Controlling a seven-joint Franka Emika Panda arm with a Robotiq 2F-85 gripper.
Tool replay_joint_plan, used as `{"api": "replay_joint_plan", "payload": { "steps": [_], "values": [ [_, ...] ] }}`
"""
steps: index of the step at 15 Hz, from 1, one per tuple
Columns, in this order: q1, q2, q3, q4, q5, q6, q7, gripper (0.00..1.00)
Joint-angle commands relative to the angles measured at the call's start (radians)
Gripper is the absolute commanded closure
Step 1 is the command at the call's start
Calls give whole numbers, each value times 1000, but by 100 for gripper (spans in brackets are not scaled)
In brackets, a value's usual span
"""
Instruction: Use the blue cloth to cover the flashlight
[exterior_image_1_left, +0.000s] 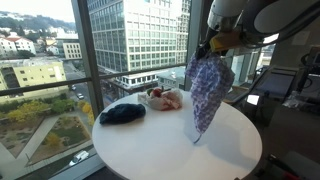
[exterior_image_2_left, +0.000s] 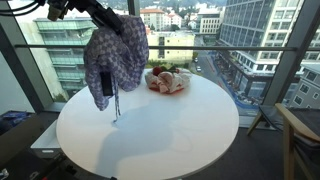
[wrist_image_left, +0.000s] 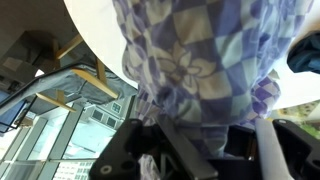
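My gripper moves down toward the white tabletop under the hanging cloth next and lets go of the cloth's top, since that spot is below my gripper.
My gripper (exterior_image_1_left: 214, 44) is shut on the top of a blue and purple checked cloth (exterior_image_1_left: 207, 92) and holds it hanging above the round white table (exterior_image_1_left: 160, 150). The cloth's lower tip just reaches the tabletop. In an exterior view the cloth (exterior_image_2_left: 115, 55) hangs over the table's far left part, under the gripper (exterior_image_2_left: 102, 22). In the wrist view the cloth (wrist_image_left: 200, 60) fills the space between the fingers (wrist_image_left: 200, 140). I cannot make out a flashlight in any view.
A dark blue bundle (exterior_image_1_left: 122, 113) lies on the table, and it also shows in the wrist view (wrist_image_left: 306, 55). A pink and white bundle (exterior_image_1_left: 165, 98) lies near the window edge (exterior_image_2_left: 167, 80). Glass windows surround the table. A chair (exterior_image_2_left: 300, 135) stands beside it.
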Motion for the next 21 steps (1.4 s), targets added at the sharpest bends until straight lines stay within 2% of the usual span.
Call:
{"api": "replay_joint_plan", "payload": {
  "steps": [1,7,16,21],
  "values": [
    [-59,17,8,-20,-44,73,17,96],
    [-119,202,-20,-42,-61,229,14,96],
    [-215,606,-91,25,-98,474,26,96],
    [-213,801,-162,120,-184,490,74,96]
  ]
}}
